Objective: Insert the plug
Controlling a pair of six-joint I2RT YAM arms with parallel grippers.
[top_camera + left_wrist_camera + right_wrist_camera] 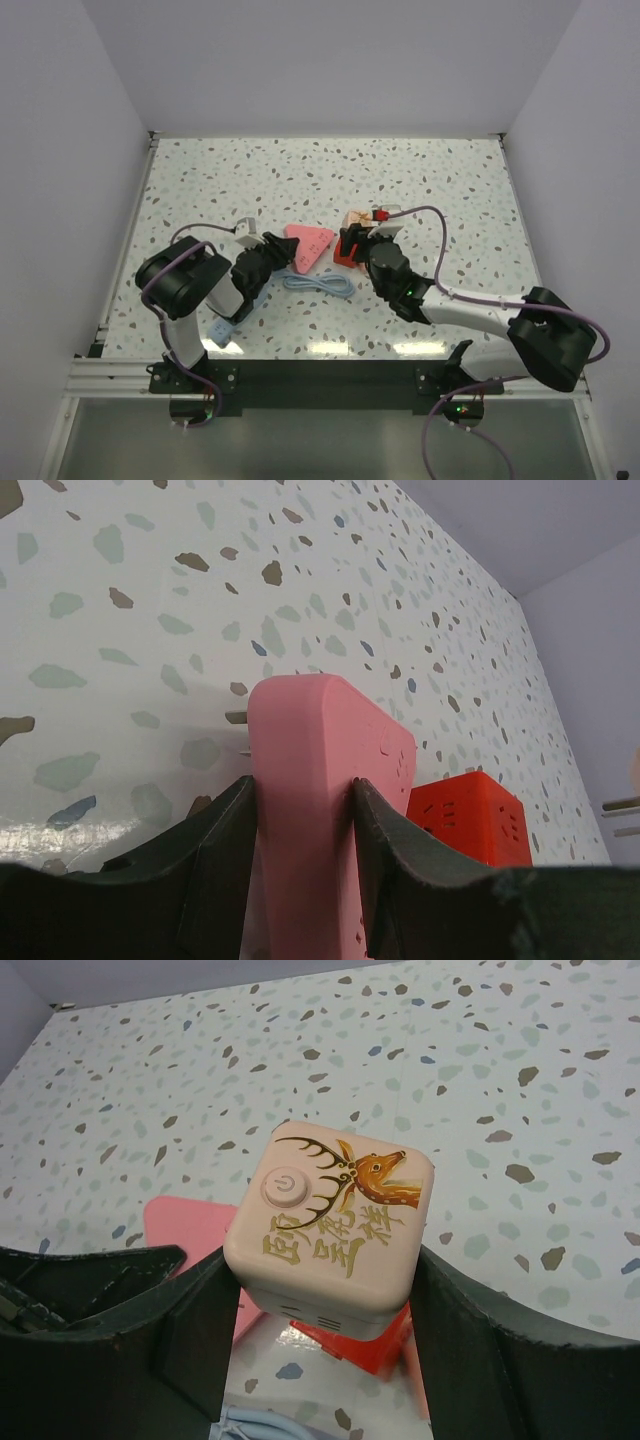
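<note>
My left gripper has the pink triangle's edge (299, 250) (304, 805) between its fingers and will ease back a short way toward the light blue cable, then open to release it.
The plug (335, 1225) is a small salmon cube with a power button and a gold deer drawing on top. My right gripper (320, 1290) is shut on its sides and holds it just above the bright red cube (375, 1345). In the top view the plug (356, 217) sits at the tip of the right gripper (362, 232), right of table centre. My left gripper (303, 785) is shut on the edge of the flat pink triangle (310, 780). The top view shows that gripper (275, 256) at the left corner of the triangle (310, 243).
A light blue cable (318, 284) lies coiled on the speckled table (250, 180) between the two grippers, and it shows at the bottom of the right wrist view (265, 1425). The red cube (465, 815) stands just to the right of the triangle. White walls enclose the table.
</note>
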